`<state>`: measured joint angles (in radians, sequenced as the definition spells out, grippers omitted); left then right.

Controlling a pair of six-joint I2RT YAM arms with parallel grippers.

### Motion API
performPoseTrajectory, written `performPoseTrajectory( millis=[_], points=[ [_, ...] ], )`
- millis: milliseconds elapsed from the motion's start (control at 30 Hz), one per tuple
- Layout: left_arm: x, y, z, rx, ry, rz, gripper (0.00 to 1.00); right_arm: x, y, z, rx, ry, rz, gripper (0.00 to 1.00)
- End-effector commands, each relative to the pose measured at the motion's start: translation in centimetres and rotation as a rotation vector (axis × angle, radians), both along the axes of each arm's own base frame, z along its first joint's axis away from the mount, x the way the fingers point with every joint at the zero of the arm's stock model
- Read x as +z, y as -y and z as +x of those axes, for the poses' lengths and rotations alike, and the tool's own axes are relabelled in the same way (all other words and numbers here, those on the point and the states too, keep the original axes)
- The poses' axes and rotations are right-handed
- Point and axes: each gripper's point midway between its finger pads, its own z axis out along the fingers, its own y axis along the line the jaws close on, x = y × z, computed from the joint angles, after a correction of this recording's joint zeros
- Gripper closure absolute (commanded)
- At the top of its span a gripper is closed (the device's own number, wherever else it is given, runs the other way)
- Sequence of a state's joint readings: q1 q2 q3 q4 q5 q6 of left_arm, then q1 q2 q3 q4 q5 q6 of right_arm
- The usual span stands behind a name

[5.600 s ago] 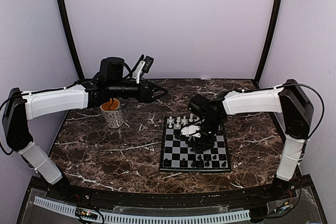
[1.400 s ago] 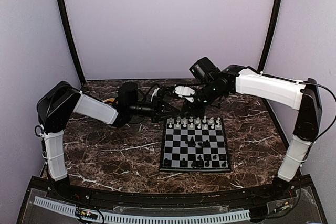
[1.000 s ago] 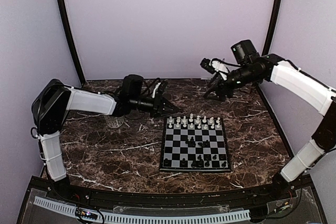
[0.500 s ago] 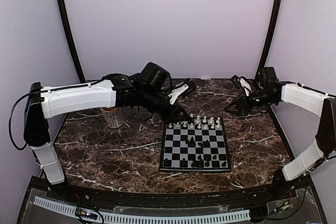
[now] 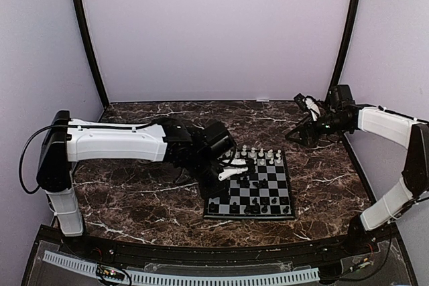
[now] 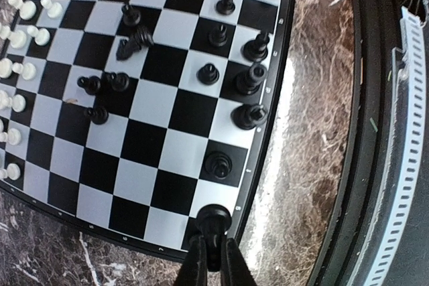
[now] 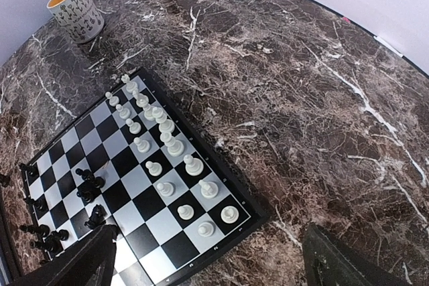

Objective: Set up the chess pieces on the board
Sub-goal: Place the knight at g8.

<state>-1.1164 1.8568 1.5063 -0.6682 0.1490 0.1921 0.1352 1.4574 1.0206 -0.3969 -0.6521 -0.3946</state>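
I need to lower my left gripper next onto the white near-row square (image 5: 224,209) (image 6: 214,197) between the last standing black piece and the corner of the board and release the chess piece there, because the square is free.
The board (image 5: 248,217) lies right of the table's middle. White chess pieces (image 5: 256,155) fill its two far rows. Black pieces (image 5: 251,209) stand along the near row, and a few more (image 5: 255,182) sit mid-board. My left gripper (image 5: 218,185) hangs over the board's left side. In the left wrist view it (image 6: 213,249) is shut on a black chess piece (image 6: 213,221) above a corner square of the board (image 6: 167,108); one black piece (image 6: 131,45) lies tipped. My right gripper (image 5: 296,132) is open and empty at the back right, off the board (image 7: 258,216).
A patterned mug (image 7: 75,10) with an orange inside stands on the marbled table beyond the board's far corner. Black frame posts rise at both back corners. A black ledge (image 6: 375,165) runs along the table's near edge.
My left arm swung from behind the board forward over its left side, its gripper staying shut. The right arm dropped to the back right of the table, and its jaws spread wide.
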Motion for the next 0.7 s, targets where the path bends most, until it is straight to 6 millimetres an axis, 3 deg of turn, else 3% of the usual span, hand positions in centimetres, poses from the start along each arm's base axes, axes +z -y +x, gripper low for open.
performPoseTrajectory(
  millis=[0, 667],
  points=[
    [-2.5, -1.3, -1.2, -0.06, -0.019, 0.111, 0.98, 0.5, -0.2, 0.3, 0.015, 0.019, 0.012, 0.02],
    [-5.8, -1.2, -1.9, -0.115, 0.018, 0.22, 0.96, 0.3, -0.5, 0.1, 0.032, 0.0, 0.025, 0.02]
  ],
)
